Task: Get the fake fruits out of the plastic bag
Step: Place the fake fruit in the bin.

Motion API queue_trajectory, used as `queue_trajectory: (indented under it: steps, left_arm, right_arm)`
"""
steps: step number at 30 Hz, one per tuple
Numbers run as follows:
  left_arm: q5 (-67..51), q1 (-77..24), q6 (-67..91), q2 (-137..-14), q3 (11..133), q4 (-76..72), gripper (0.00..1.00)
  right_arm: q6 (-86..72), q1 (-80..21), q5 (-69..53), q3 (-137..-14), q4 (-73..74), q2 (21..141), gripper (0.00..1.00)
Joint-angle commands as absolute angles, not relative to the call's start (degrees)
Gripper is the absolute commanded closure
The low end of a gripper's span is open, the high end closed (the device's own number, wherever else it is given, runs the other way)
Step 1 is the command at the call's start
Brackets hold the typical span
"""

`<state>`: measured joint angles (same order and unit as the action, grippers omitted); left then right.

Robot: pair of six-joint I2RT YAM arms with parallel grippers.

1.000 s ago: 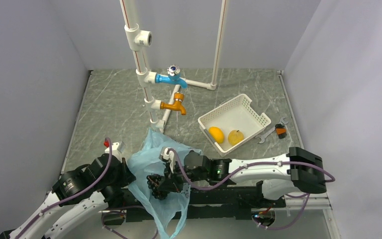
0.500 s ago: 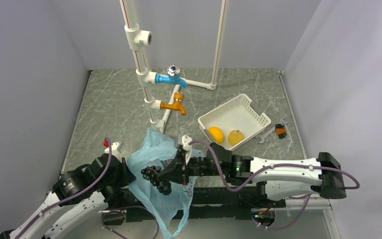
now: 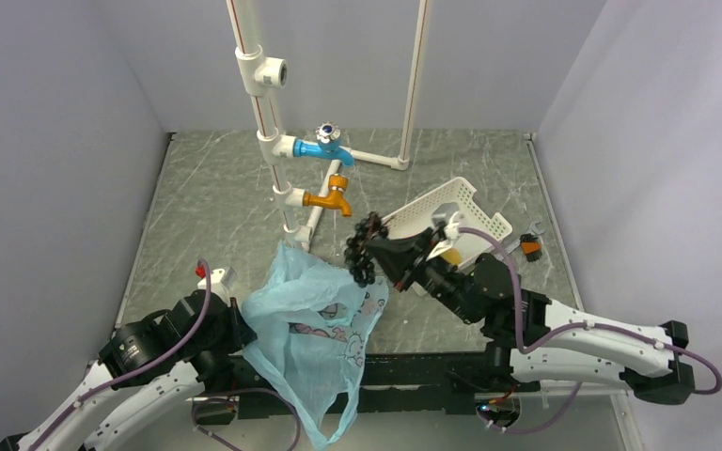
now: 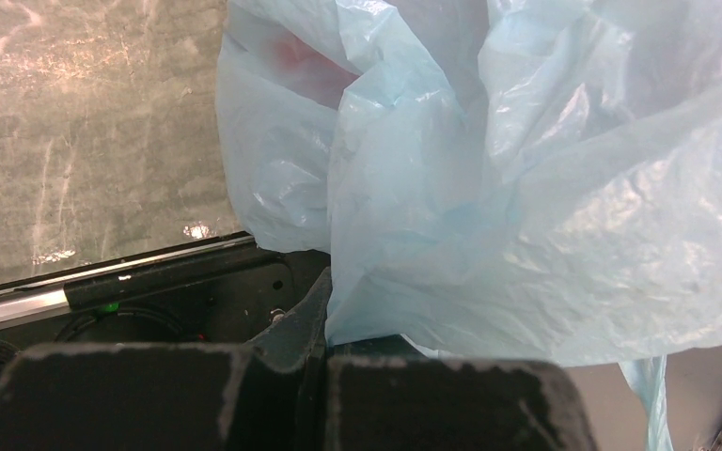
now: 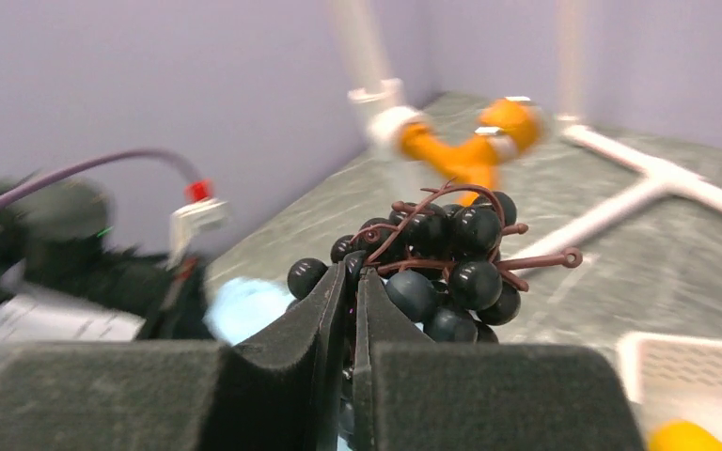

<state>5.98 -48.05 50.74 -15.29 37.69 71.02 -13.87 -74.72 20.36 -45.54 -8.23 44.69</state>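
My right gripper swings over the white basket [image 3: 475, 202] next, tips downward and lowers the dark grape bunch [image 3: 361, 249] inside, since the grape bunch hangs short of the basket.
The light-blue plastic bag [image 3: 310, 319] lies crumpled at the near left, and fills the left wrist view [image 4: 526, 188]. My left gripper [image 4: 324, 310] is shut on the bag's edge. A reddish print [image 4: 296, 61] shows faintly through the bag. My right gripper [image 3: 376, 252] is shut on the dark grape bunch [image 3: 361, 249] and holds it in the air between the bag and the basket; the bunch also shows in the right wrist view [image 5: 437, 268]. The orange-yellow oval fruit [image 5: 682, 437] lies in the white basket [image 3: 475, 202]. My arm partly hides the pale yellow fruit.
White pipes with a blue tap [image 3: 324, 146] and an orange tap [image 3: 331, 197] stand at the back centre. A spanner and a small orange-black part [image 3: 529, 246] lie right of the basket. Grey walls close in on both sides.
My right gripper has lifted the grape bunch out of the bag and carried it up and to the right, toward the basket. The bag has slumped. The left arm has held still.
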Motion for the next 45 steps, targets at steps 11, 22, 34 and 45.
queue_trajectory:
  steps: [11,22,34,45]
  left_arm:
    - [6.8,-48.2,51.4,-16.1,37.7,70.8,1.0]
    - [6.8,-48.2,51.4,-15.4,37.7,70.8,1.0]
    - [6.4,-48.2,50.9,-15.6,37.7,70.5,1.0]
    - [6.4,-48.2,50.9,-14.9,37.7,70.5,1.0]
  right_arm:
    - [-29.1,-54.0,44.0,-36.4,4.2,42.7,1.0]
    - [-39.7,-30.6,22.9,-38.8,7.3,58.6,1.0]
    - [-39.1,-28.3,19.2,-39.2,9.0,59.9,0.52]
    - [-29.0,-28.9,-13.6,-34.2,-8.1,51.5,0.36]
